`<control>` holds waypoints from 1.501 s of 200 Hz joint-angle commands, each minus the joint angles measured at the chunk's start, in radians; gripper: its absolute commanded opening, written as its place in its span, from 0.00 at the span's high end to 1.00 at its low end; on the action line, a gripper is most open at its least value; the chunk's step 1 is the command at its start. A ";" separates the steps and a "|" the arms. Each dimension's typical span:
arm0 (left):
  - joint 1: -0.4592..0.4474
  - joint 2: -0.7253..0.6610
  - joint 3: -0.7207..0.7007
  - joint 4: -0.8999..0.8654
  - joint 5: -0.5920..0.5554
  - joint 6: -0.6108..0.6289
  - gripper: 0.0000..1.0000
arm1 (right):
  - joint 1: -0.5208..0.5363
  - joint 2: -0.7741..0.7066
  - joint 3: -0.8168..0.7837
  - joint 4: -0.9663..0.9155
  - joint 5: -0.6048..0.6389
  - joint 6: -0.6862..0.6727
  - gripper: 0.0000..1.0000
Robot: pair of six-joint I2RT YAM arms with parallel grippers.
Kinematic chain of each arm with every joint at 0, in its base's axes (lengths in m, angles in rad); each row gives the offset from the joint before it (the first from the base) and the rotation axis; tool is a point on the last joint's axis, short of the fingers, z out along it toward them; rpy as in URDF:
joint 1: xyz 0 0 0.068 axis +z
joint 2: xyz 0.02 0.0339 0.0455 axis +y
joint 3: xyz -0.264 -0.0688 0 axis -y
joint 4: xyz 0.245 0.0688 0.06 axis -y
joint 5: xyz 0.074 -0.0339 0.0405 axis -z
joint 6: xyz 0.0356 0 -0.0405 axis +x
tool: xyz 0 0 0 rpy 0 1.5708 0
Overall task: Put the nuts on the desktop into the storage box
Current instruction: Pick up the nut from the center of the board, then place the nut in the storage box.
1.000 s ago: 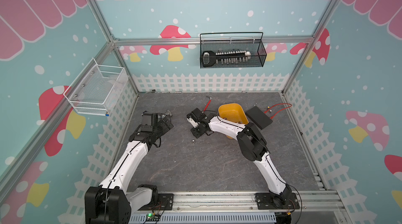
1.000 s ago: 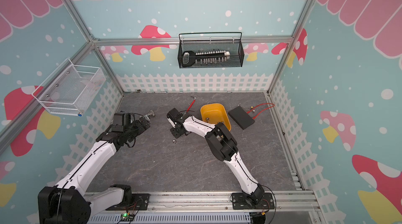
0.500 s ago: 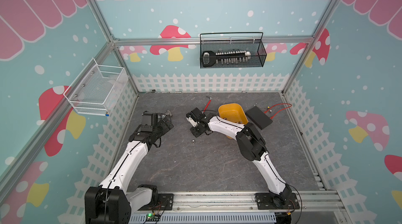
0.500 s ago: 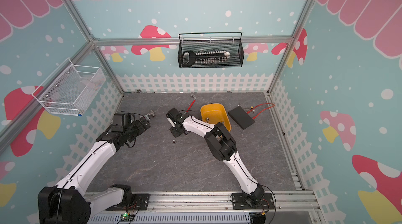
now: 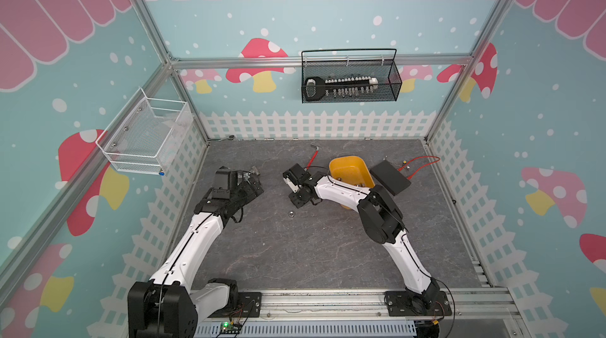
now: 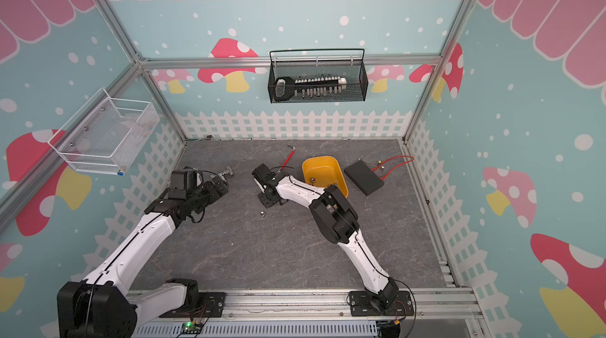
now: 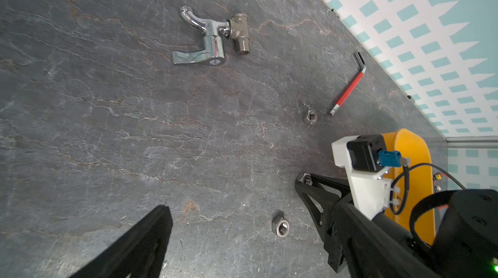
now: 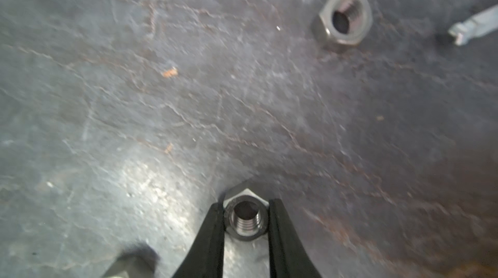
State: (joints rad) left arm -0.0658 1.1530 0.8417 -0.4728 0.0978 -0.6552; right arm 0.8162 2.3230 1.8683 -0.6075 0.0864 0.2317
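I should lift the low-held nut with my right gripper, carry it across the box's rim and release it, as the yellow storage box [image 5: 351, 169] stands to the right of the nut.
My right gripper [image 8: 245, 209] is shut on one hexagonal silver nut [image 8: 245, 218], held between its black fingers [image 8: 213, 236] low over the dark grey desktop [image 5: 295, 254]. In both top views this gripper [image 5: 296, 200] sits left of the yellow storage box [image 5: 351, 169]. A loose nut [image 5: 290, 213] lies just in front of it, and another nut [image 8: 342, 20] lies further off. The left wrist view shows two loose nuts [image 7: 280, 226] [image 7: 310, 116]. My left gripper [image 5: 254, 185] hovers open and empty at the left, with both fingers [image 7: 145, 239] showing.
A chrome tap fitting [image 7: 207, 39] lies beside the left gripper. A red-handled wrench [image 5: 313, 156] lies behind the right gripper. A black box [image 5: 390, 177] with red wires sits right of the storage box. A black mesh basket [image 5: 351, 80] and a white mesh basket [image 5: 147, 136] hang on the walls.
My right gripper's jaws have closed in onto the nut between them. The left arm has stayed where it was.
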 commanded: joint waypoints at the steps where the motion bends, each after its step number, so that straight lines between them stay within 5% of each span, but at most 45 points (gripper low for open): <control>1: -0.003 -0.010 -0.013 0.019 0.061 0.038 0.01 | -0.018 -0.133 -0.045 -0.036 0.092 0.010 1.00; 72: -0.174 0.067 0.036 0.024 0.001 0.035 0.01 | -0.222 -0.475 -0.302 0.004 0.175 0.028 1.00; 120: -0.292 0.192 0.076 0.053 -0.031 -0.001 0.01 | -0.367 -0.461 -0.437 0.093 0.094 0.026 1.00; 128: -0.298 0.200 0.081 0.055 -0.032 -0.004 0.01 | -0.375 -0.445 -0.447 0.105 0.082 0.030 0.90; 149: -0.308 0.205 0.091 0.057 -0.036 -0.006 0.01 | -0.381 -0.392 -0.453 0.117 0.069 0.041 0.63; 166: -0.309 0.202 0.093 0.057 -0.041 -0.004 0.01 | -0.381 -0.382 -0.451 0.118 0.070 0.044 0.57; 234: -0.309 0.200 0.076 0.054 -0.055 0.000 0.01 | -0.365 -0.534 -0.465 0.116 0.030 0.042 0.55; 300: -0.367 0.269 0.045 0.016 -0.015 0.005 0.12 | -0.207 -0.636 -0.437 0.099 -0.001 0.033 0.60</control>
State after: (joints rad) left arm -0.3977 1.3750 0.9054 -0.4286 0.0746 -0.6506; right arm 0.5529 1.6878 1.4170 -0.4999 0.1215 0.2649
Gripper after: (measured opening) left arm 0.904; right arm 0.410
